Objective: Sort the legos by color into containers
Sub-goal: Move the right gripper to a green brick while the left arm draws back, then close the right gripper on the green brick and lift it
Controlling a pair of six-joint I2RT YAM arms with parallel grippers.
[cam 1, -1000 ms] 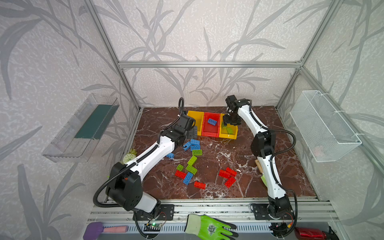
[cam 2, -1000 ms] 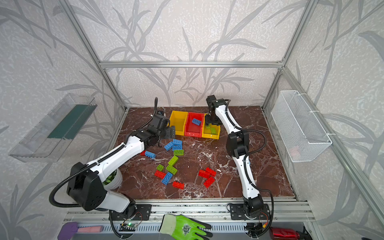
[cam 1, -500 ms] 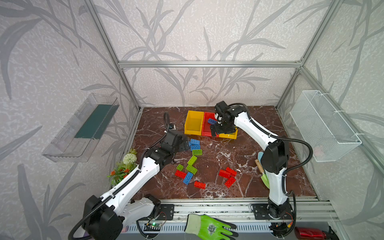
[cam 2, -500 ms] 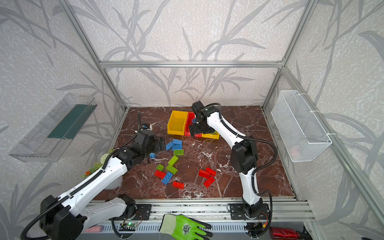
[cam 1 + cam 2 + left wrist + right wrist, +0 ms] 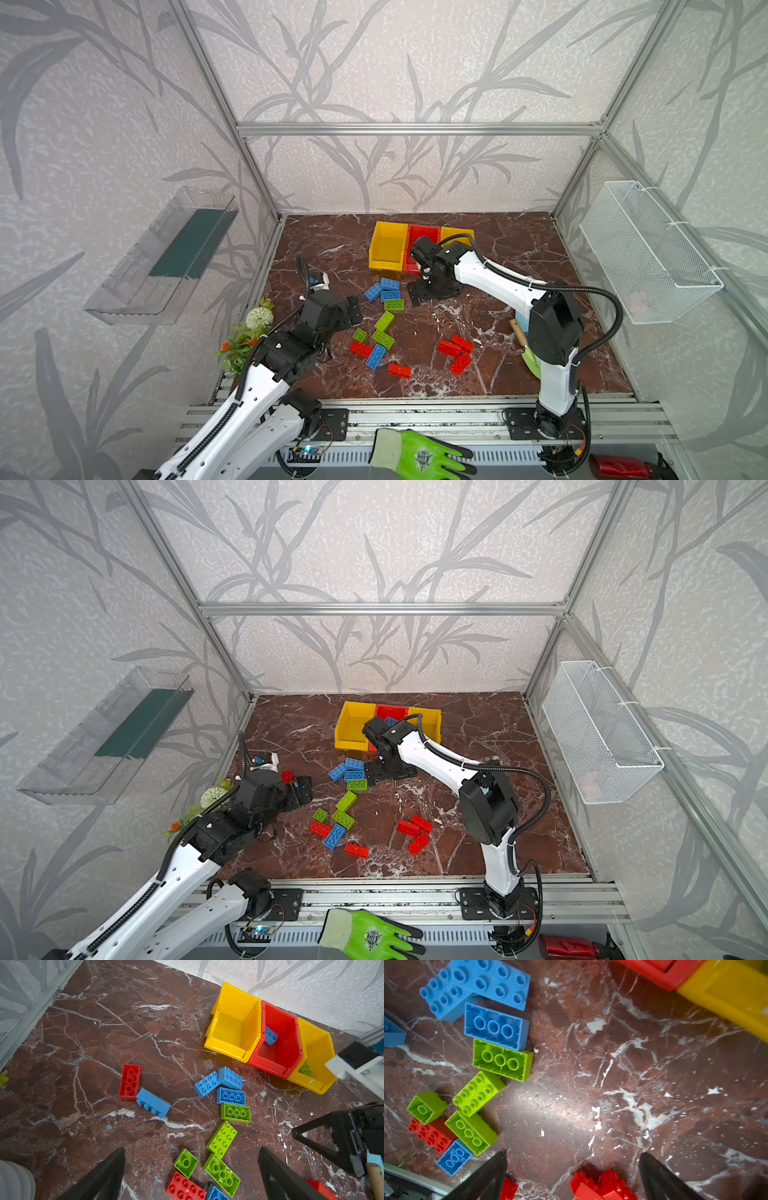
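Note:
My right gripper should next sweep toward the blue cluster [image 5: 384, 289] and down around the adjoining green brick's short ends, as a blue brick covers that green brick's far long side.
The containers stand at the back: an empty yellow bin [image 5: 388, 249], a red bin [image 5: 278, 1051] with a blue brick [image 5: 270, 1035] in it, and a yellow bin [image 5: 318, 1057] holding two green bricks [image 5: 305, 1068]. Red, blue and lime legos lie loose mid-floor: a blue cluster [image 5: 384, 289], green bricks [image 5: 384, 321], and red ones [image 5: 455, 349]. My right gripper [image 5: 432, 291] hangs open and empty in front of the bins, over bare floor [image 5: 572, 1151]. My left gripper [image 5: 353, 309] is open and empty, left of the pile [image 5: 192, 1150]. A red brick [image 5: 129, 1081] touches a blue one [image 5: 152, 1102].
A flower pot [image 5: 249, 332] stands at the left edge. A trowel with a wooden handle [image 5: 519, 332] lies behind the right arm. A wire basket [image 5: 648, 253] hangs on the right wall and a clear tray [image 5: 166, 257] on the left. A green glove [image 5: 415, 455] lies out front.
My right gripper has left the right yellow bin, come forward and opened wide. My left arm has drawn back toward the front left, away from the bins.

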